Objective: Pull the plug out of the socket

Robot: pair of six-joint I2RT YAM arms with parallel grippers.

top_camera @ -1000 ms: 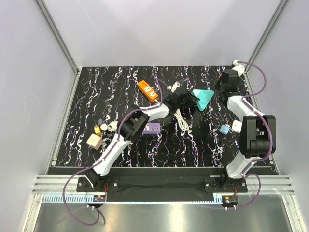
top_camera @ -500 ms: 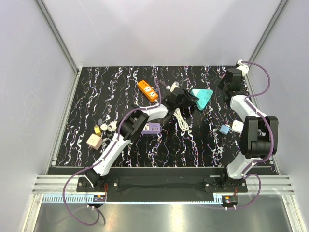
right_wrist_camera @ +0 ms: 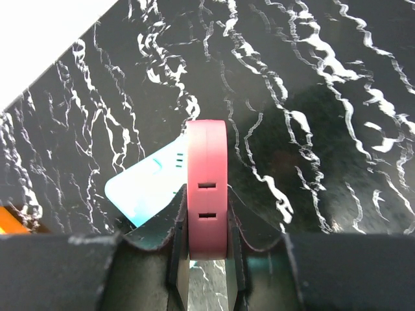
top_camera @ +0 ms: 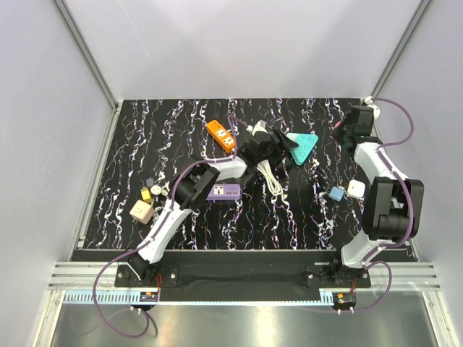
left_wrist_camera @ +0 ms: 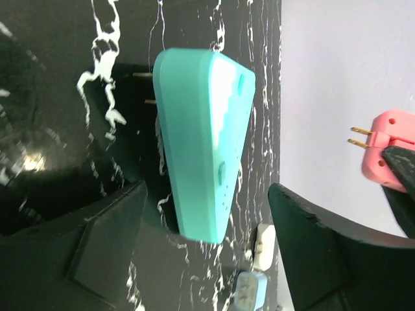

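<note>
My right gripper should next move back and down to the bare tabletop by the blue adapter and let go of the plug, because its prongs are off the socket (top_camera: 302,147).
The teal triangular socket (top_camera: 302,147) lies on the black marbled table. In the left wrist view the teal socket (left_wrist_camera: 204,139) stands just beyond my open left gripper (left_wrist_camera: 214,259), apart from both fingers. In the top view my left gripper (top_camera: 278,150) is at the socket's left side. My right gripper (right_wrist_camera: 207,249) is shut on the pink plug (right_wrist_camera: 207,188) and holds it above the table, to the right of the socket (right_wrist_camera: 146,188). The pink plug (left_wrist_camera: 386,155) shows two bare prongs, clear of the socket. My right gripper (top_camera: 347,131) is near the right wall.
An orange power strip (top_camera: 221,136) lies left of the socket, with a white cable (top_camera: 272,177) and a purple strip (top_camera: 224,191) nearer. A blue adapter (top_camera: 336,194) and a white adapter (top_camera: 354,189) lie at the right. Small plugs (top_camera: 145,206) sit at the left.
My right gripper has moved right, away from the teal socket, with the pink plug in it. My left gripper has drawn back a little to the left.
</note>
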